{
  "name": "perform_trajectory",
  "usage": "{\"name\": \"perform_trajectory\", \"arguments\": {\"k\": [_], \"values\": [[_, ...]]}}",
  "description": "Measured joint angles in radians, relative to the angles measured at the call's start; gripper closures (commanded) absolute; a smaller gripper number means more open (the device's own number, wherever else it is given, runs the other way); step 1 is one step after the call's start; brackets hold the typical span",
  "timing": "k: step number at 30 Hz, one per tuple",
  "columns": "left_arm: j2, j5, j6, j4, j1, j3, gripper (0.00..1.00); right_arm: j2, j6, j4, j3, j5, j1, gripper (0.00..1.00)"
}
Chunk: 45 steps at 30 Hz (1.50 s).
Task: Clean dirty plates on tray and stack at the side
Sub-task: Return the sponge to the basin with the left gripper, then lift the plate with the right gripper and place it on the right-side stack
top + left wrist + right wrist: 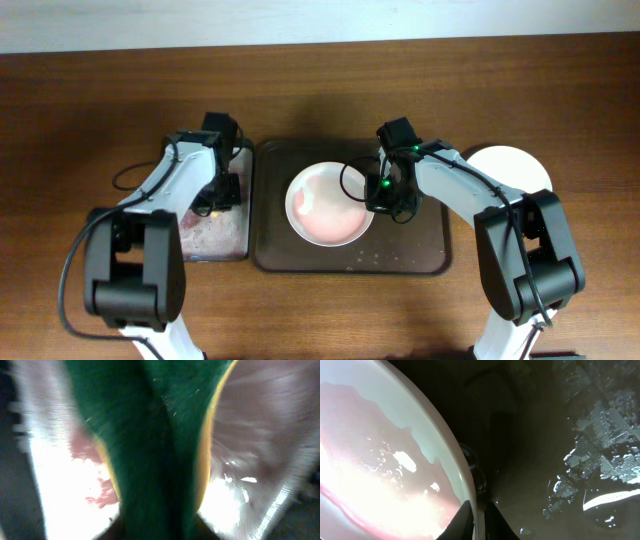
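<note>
The cream-white plate (518,163) is to the right of my right gripper in the overhead view. I should lift the pinkish-white plate over it, lower the pinkish-white plate and let go of its rim.
One pinkish-white plate (322,205) lies in the dark brown tray (420,255), its inside wet with a pinkish film. My right gripper (384,194) is shut on the plate's right rim; in the right wrist view its fingers (479,521) pinch the rim of the plate (380,450) over the wet tray floor (545,435). My left gripper (222,190) is over the smaller black tray, shut on a green sponge with a yellow edge (150,435). A cream-white plate (518,163) lies on the table at the right, partly hidden by my right arm. No mint plate shows.
The smaller black tray with a pinkish wet inside (212,235) stands left of the brown tray, touching it. Water drops lie on the brown tray's front part (375,258). The wooden table's far edge meets a white wall.
</note>
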State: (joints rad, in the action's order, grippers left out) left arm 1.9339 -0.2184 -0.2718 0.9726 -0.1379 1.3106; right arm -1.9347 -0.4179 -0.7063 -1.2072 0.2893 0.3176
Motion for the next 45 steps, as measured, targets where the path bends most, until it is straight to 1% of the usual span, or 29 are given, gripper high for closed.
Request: {"name": "perform_trajectory", "arguments": {"k": [1,3,4,5,7,12,14,18,21,24,25,26,27,31,34,37,45], "values": [[-0.027,0.005,0.0,0.005,0.0,0.011,0.18,0.0,-0.001,0.0,0.0,0.0,0.0,0.89],[-0.082,0.029,-0.001,0.017,0.0,0.018,0.18,0.0,0.0,0.0,0.0,0.0,0.0,0.96],[-0.111,0.043,-0.001,0.027,0.0,0.022,0.08,0.0,0.0,0.0,0.0,0.0,0.0,0.96],[-0.126,0.054,-0.001,0.035,0.0,0.024,0.04,0.0,0.0,0.0,0.0,0.0,0.0,0.96],[-0.132,0.066,-0.003,0.068,0.0,0.027,0.0,0.0,-0.001,0.0,0.0,0.001,0.0,0.96],[-0.132,0.073,-0.004,0.098,0.0,0.027,0.0,0.002,-0.001,-0.019,-0.014,0.0,0.0,0.96],[-0.132,0.073,-0.004,0.098,0.0,0.027,0.0,0.035,-0.001,-0.09,-0.045,-0.05,0.0,0.96],[-0.132,0.073,-0.004,0.098,0.0,0.027,0.0,0.227,0.01,-0.177,-0.098,-0.225,0.0,0.96],[-0.132,0.073,-0.004,0.097,0.0,0.027,0.0,0.323,0.016,-0.24,-0.101,-0.37,0.0,0.96],[-0.132,0.073,-0.004,0.096,0.0,0.027,0.0,0.373,0.026,-0.264,-0.102,-0.545,0.018,0.96],[-0.132,0.073,-0.004,0.095,0.0,0.027,0.0,0.382,0.027,-0.264,-0.102,-0.616,0.042,0.96],[-0.132,0.074,-0.004,0.093,0.0,0.027,0.0,0.388,0.029,-0.264,-0.102,-0.719,0.102,0.96],[-0.132,0.073,-0.004,0.093,0.0,0.027,0.0,0.388,0.03,-0.264,-0.102,-0.758,0.132,0.96],[-0.132,0.077,-0.004,0.089,0.0,0.027,0.0,0.388,0.031,-0.254,-0.102,-1.074,0.345,0.96],[-0.132,0.077,-0.004,0.089,0.0,0.027,0.0,0.388,0.033,-0.247,-0.102,-1.234,0.444,0.96],[-0.132,0.077,-0.004,0.089,0.0,0.027,0.0,0.388,0.033,-0.225,-0.102,-1.343,0.481,0.96],[-0.132,0.077,-0.004,0.089,0.0,0.027,0.0,0.388,0.071,-0.179,-0.102,-1.45,0.483,0.96]]}}
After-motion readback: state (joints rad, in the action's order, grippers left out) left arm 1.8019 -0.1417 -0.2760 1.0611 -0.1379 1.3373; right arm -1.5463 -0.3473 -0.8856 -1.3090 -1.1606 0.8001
